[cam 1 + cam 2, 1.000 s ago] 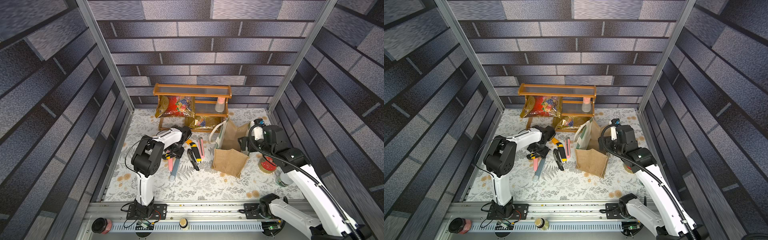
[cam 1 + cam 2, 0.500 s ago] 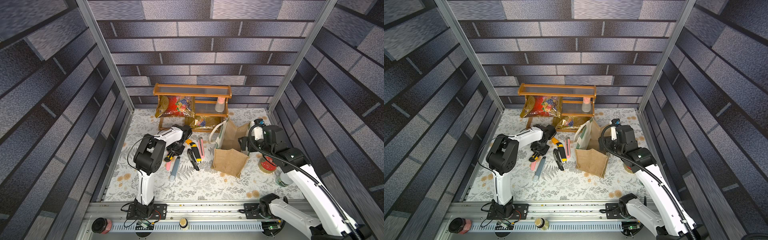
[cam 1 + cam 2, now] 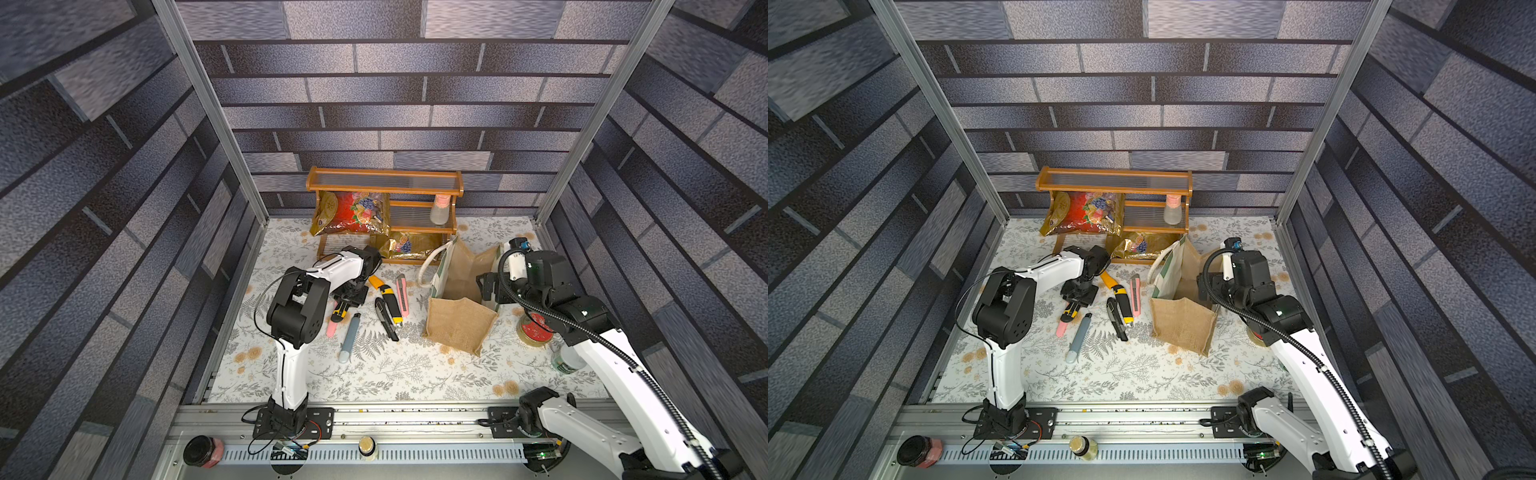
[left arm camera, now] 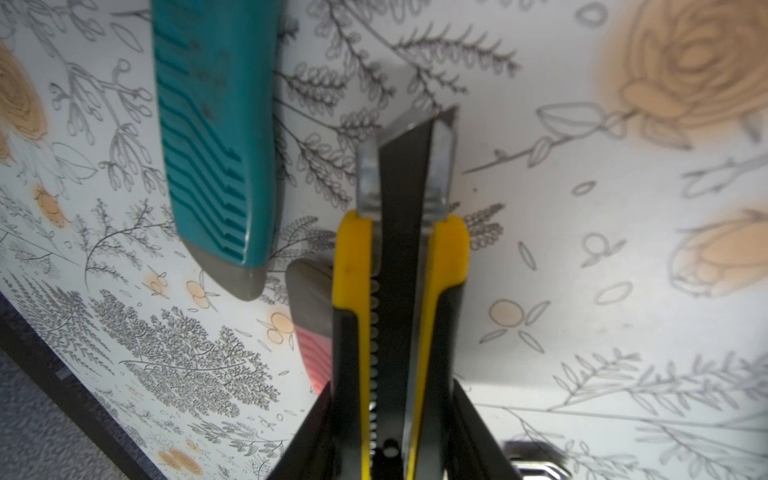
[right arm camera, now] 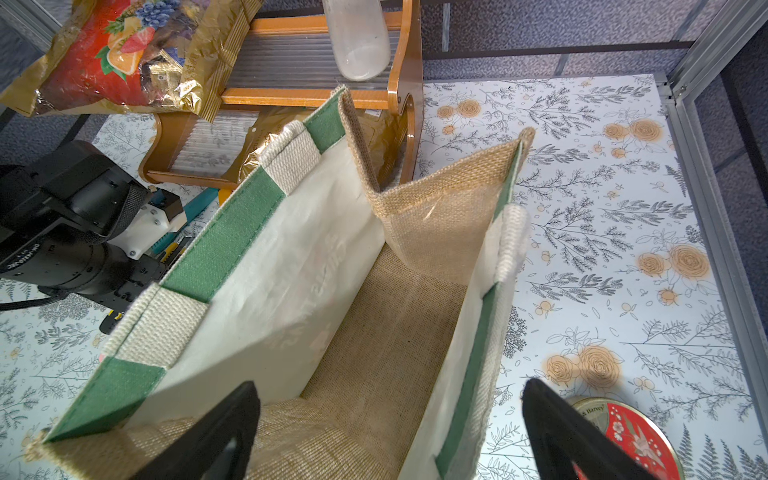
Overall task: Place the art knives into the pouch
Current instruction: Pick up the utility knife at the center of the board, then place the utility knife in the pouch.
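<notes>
The pouch's opening (image 3: 468, 277) is beyond the other knives and higher than the robot's left gripper, so the left gripper will next move up, cross over those knives and let go of the art knife.
My left gripper (image 4: 390, 440) is shut on a yellow-and-black art knife (image 4: 401, 291); its blade end sticks out ahead of the jaws over the floral table. In both top views that gripper (image 3: 351, 291) (image 3: 1079, 293) points down at the knife (image 3: 340, 309) left of the other knives. The pouch (image 3: 459, 328) (image 3: 1183, 324), a tan burlap tote with green trim, stands open at centre right. My right gripper (image 5: 386, 415) (image 3: 492, 289) is open, straddling the pouch's right wall (image 5: 478, 332); one finger is over the inside, the other outside.
Other knives lie beside the held one: a teal one (image 4: 212, 137), a pink one (image 4: 311, 332), and yellow-black, black and pink ones (image 3: 388, 303). A wooden shelf (image 3: 384, 187) with snack bags (image 3: 353, 212) and a bottle (image 3: 440, 210) stands behind. A red tin (image 5: 631, 436) lies right of the pouch.
My left gripper has come down and closed on the yellow-and-black knife. The right arm and the pouch have not moved.
</notes>
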### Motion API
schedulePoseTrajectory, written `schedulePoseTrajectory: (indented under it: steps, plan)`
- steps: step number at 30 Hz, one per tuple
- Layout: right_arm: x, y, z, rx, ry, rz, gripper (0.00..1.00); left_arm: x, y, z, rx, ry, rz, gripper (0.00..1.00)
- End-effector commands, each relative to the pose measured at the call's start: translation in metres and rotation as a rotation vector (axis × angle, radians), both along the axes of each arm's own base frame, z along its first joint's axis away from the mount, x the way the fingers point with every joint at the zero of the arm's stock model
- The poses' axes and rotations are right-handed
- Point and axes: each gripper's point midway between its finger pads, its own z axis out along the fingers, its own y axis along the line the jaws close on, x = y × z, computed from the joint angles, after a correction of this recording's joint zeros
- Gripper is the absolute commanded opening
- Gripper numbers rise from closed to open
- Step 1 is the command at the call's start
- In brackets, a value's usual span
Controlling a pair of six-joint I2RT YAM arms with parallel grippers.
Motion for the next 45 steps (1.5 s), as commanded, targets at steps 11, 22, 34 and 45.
schedulePoseTrajectory:
  steps: [11, 22, 34, 45]
  plan:
    - [-0.018, 0.015, 0.003, 0.117, 0.005, 0.071, 1.0, 0.021, -0.068, 0.139, -0.234, -0.284, -0.029, 0.33]
    - [-0.032, 0.007, -0.008, 0.136, 0.008, 0.042, 1.0, 0.008, -0.183, 0.266, -0.457, -0.485, -0.277, 0.33]
    - [-0.047, 0.0, -0.011, 0.183, 0.002, 0.001, 1.0, -0.031, -0.305, 0.284, -0.635, -0.477, -0.543, 0.33]
    - [-0.055, -0.009, -0.016, 0.173, 0.003, -0.032, 1.0, -0.026, -0.33, 0.23, -0.598, -0.389, -0.558, 0.35]
